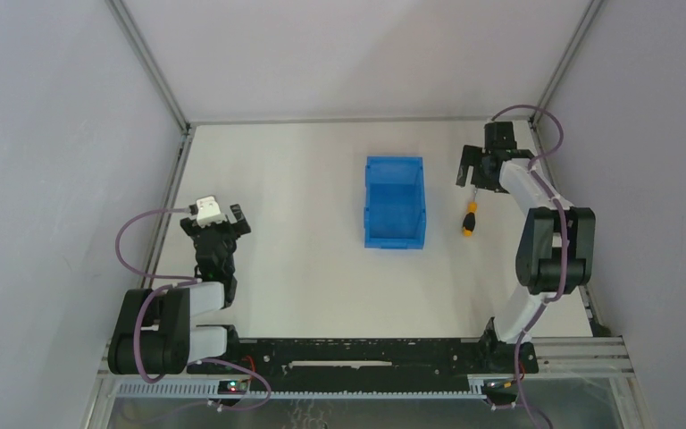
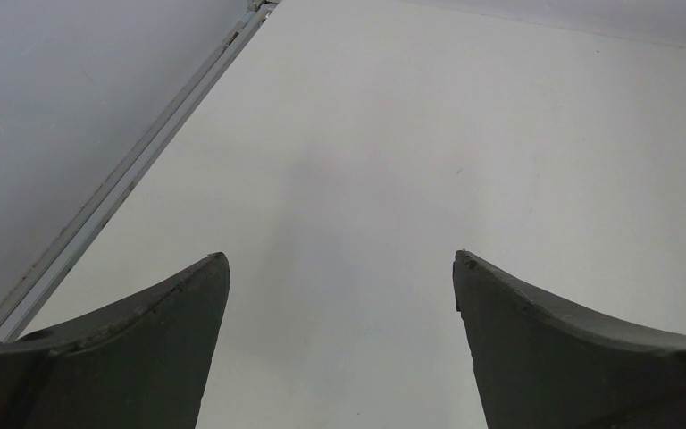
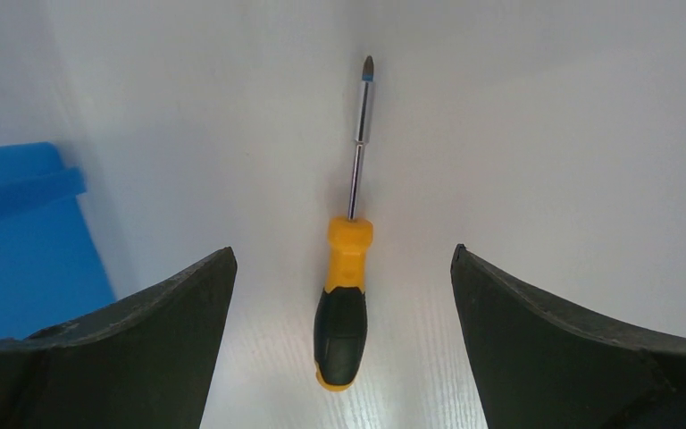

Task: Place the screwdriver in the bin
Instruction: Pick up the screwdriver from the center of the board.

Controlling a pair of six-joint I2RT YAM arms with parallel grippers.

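Note:
My right gripper is above the handle's orange front (image 1: 472, 207) (image 3: 348, 254), which lies back toward my base. It will next move down and back with its fingers spread on both sides of that front, and close.
The screwdriver (image 1: 470, 219) lies flat on the white table just right of the blue bin (image 1: 394, 213), its orange-and-black handle toward the near side and its silver shaft pointing away. My right gripper (image 1: 470, 180) hovers over it, open and empty. In the right wrist view the handle (image 3: 344, 304) lies centred between the two spread fingers, touching neither, and the gripper (image 3: 341, 253) stands above the table. A corner of the bin (image 3: 18, 232) shows at the left. My left gripper (image 1: 223, 223) is open and empty at the table's left side, over bare table in its own view (image 2: 341, 257).
The bin stands upright and holds nothing that I can see. Grey walls and metal frame rails (image 1: 177, 179) close the table on three sides. The left rail (image 2: 125, 183) runs close to my left gripper.

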